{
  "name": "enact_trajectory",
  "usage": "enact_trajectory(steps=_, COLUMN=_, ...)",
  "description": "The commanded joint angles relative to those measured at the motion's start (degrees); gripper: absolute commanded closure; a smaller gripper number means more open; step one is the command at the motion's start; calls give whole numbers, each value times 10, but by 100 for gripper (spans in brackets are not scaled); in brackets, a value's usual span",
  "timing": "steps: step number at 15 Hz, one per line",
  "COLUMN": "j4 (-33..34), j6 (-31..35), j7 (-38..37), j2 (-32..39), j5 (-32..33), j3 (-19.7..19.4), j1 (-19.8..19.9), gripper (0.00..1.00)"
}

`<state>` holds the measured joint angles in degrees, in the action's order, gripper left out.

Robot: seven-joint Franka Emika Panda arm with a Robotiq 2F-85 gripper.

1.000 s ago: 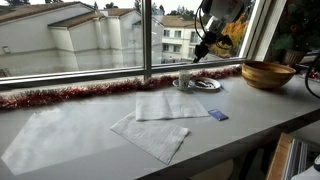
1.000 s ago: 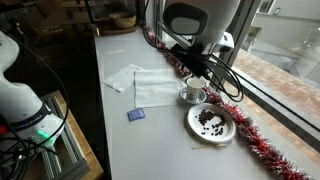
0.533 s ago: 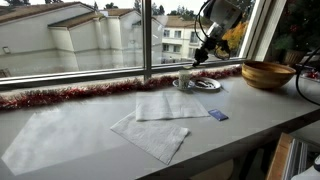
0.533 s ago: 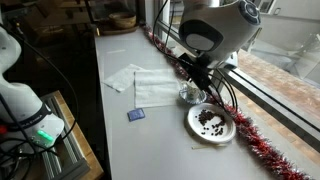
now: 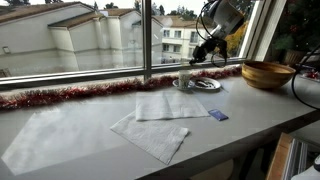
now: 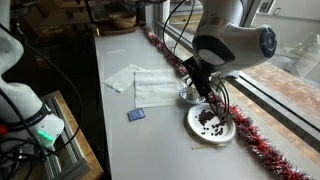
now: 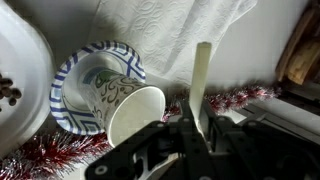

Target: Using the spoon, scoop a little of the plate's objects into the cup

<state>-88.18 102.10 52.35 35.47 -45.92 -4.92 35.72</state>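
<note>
My gripper moves past the cup (image 5: 184, 78) and down over the napkin beside the saucer next to release the pale tan spoon, because that napkin lies flat and empty.
In the wrist view my gripper (image 7: 197, 125) is shut on the pale tan spoon (image 7: 201, 80), which sticks straight out past the fingers, above the napkin. The white cup (image 7: 133, 115) lies just left of the spoon on its blue-patterned saucer (image 7: 72, 100). The white plate (image 7: 22, 70) with the dark pieces (image 7: 8, 92) shows at the left edge. In both exterior views the gripper (image 5: 205, 52) (image 6: 203, 86) hangs above the cup (image 5: 184, 78) (image 6: 188, 94) and the plate (image 5: 207, 86) (image 6: 226, 133), whose dark heap (image 6: 210, 120) lies in the middle.
Red tinsel (image 5: 80, 95) (image 6: 250, 142) runs along the window sill behind cup and plate. A big wooden bowl (image 5: 267, 73) stands further along the sill. White napkins (image 5: 168, 104) (image 6: 152, 88) and a small blue thing (image 5: 217, 115) (image 6: 137, 114) lie on the table.
The arm's wrist has swung and shifted a little downwards. The gripper stays shut on the spoon.
</note>
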Motion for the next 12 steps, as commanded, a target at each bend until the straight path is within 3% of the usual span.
enact_trajectory(steps=1, j4=57, j6=-72, j7=4, j2=47, j5=-52, j3=6, j1=26, gripper=97)
enact_trajectory(steps=12, j4=117, j6=-204, j7=2, j2=118, j5=-154, j3=6, j1=75, gripper=97)
